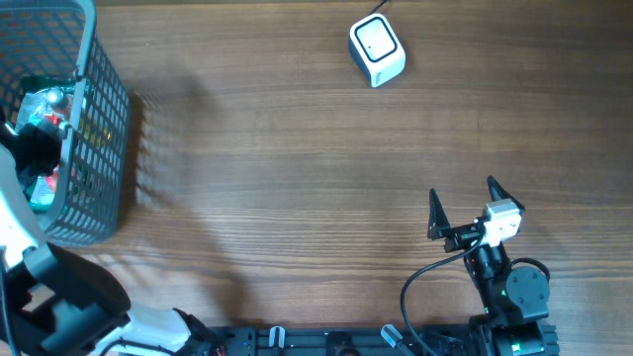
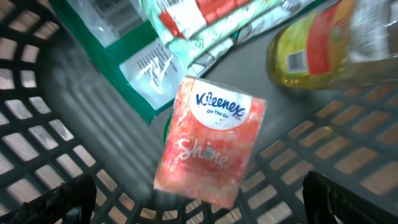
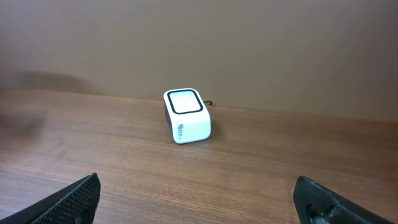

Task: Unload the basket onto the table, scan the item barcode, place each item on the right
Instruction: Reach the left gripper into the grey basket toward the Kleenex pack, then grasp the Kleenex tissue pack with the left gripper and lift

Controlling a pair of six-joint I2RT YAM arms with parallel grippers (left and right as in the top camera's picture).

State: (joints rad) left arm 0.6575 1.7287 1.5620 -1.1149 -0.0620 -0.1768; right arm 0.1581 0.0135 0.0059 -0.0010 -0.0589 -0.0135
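I will next lower the open fingers of my left gripper around the long sides of the pink Kleenex tissue pack [image 1: 51, 180] [image 2: 211, 146] below it and close them.
My left gripper [image 2: 205, 208] is down inside the grey mesh basket [image 1: 104, 119], open, with its fingertips [image 2: 68, 199] wide apart. Between and just beyond them a pink Kleenex tissue pack [image 2: 211, 146] lies on the basket floor, not touching either finger. Behind it are a green-edged packet [image 2: 134, 68] and a yellow bottle [image 2: 311, 43] with a barcode label. The white scanner [image 1: 377, 49] sits at the far side of the table, also in the right wrist view as the scanner [image 3: 186, 116]. My right gripper [image 1: 462, 190] is open and empty over bare wood near the front right.
The basket stands at the table's left edge, its walls [image 2: 37, 124] close around my left gripper. A thin cable runs back from the scanner. Wooden tabletop [image 1: 297, 178] stretches between basket and scanner.
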